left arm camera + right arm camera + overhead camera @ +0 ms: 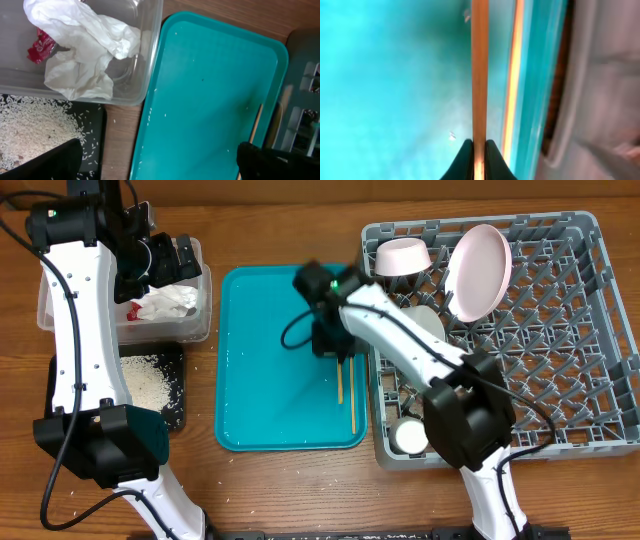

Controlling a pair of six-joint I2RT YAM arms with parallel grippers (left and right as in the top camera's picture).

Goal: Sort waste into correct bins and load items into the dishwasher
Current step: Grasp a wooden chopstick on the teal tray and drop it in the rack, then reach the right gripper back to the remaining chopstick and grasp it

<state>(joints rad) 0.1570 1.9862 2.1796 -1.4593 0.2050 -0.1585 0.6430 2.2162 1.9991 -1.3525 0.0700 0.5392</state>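
The slots of the rack beside the plate are to my right gripper's right in the overhead view. My right gripper will lift across the rack's side next and release its chopstick onto them.
My right gripper (pixel 333 345) (pixel 479 150) is low over the teal tray and shut on one wooden chopstick (pixel 480 70) (pixel 340 383). The second chopstick (pixel 512 75) (pixel 352 395) lies beside it along the tray's right rim. My left gripper (pixel 170 260) (pixel 160 165) is open and empty above the clear tub (pixel 205 320), which holds the crumpled white tissue and a red wrapper (pixel 165 302) (pixel 85 45). Rice grains (pixel 148 380) (pixel 30 125) lie in the black tray (pixel 178 405). The grey rack (pixel 570 380) holds the plate (pixel 478 272), a bowl (pixel 402 257), another bowl (pixel 428 320) and the cup (pixel 410 438).
The teal serving tray (pixel 270 360) (pixel 210 85) lies between the bins and the rack, with a few stray rice grains on it. The rack's left wall (pixel 605 90) stands right beside the tray's edge. Some rice grains are scattered on the wooden table near the black tray.
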